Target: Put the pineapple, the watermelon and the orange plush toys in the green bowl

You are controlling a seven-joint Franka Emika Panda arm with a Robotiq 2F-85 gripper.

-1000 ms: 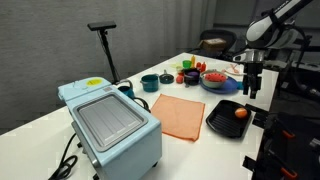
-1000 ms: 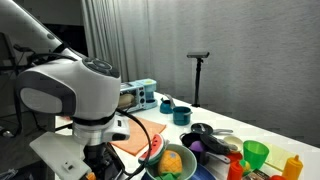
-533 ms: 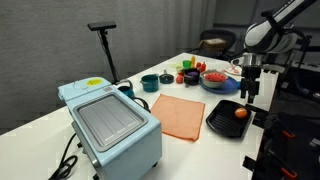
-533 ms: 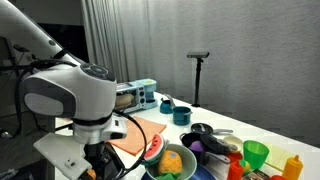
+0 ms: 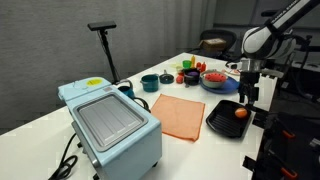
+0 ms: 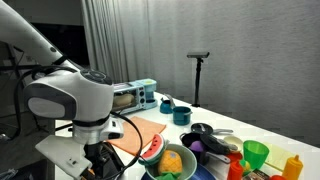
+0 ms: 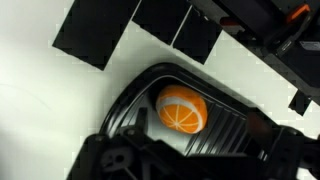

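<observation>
The round orange [image 5: 241, 113] [image 7: 182, 108] in the black tray comes next, since the pineapple and watermelon already lie in the bowl. My gripper lowers with its open fingers straddling it and closes on it.
The orange [image 7: 182, 108], a small round plush with white segment lines, lies in a black ribbed tray [image 7: 230, 125]; it also shows in an exterior view [image 5: 240, 112]. My gripper [image 5: 248, 93] hangs just above the tray [image 5: 222, 122], close over the orange, with its dark fingers spread wide and empty [image 7: 195, 165]. The pineapple [image 6: 172, 160] and the red watermelon [image 6: 153, 148] lie together in a round bowl [image 6: 150, 170] at the table's end. In the opposite exterior view the bowl [image 5: 218, 86] looks blue-green, with red in it.
A light blue toaster oven [image 5: 110, 125] stands at the near end, an orange cloth [image 5: 180, 115] beside it. Two teal cups [image 5: 148, 83] [image 5: 165, 77] and small items stand behind. A green cup [image 6: 256, 153] and bottles crowd the bowl's side.
My gripper has moved down and a little sideways toward the black tray and the orange. Nothing else has moved.
</observation>
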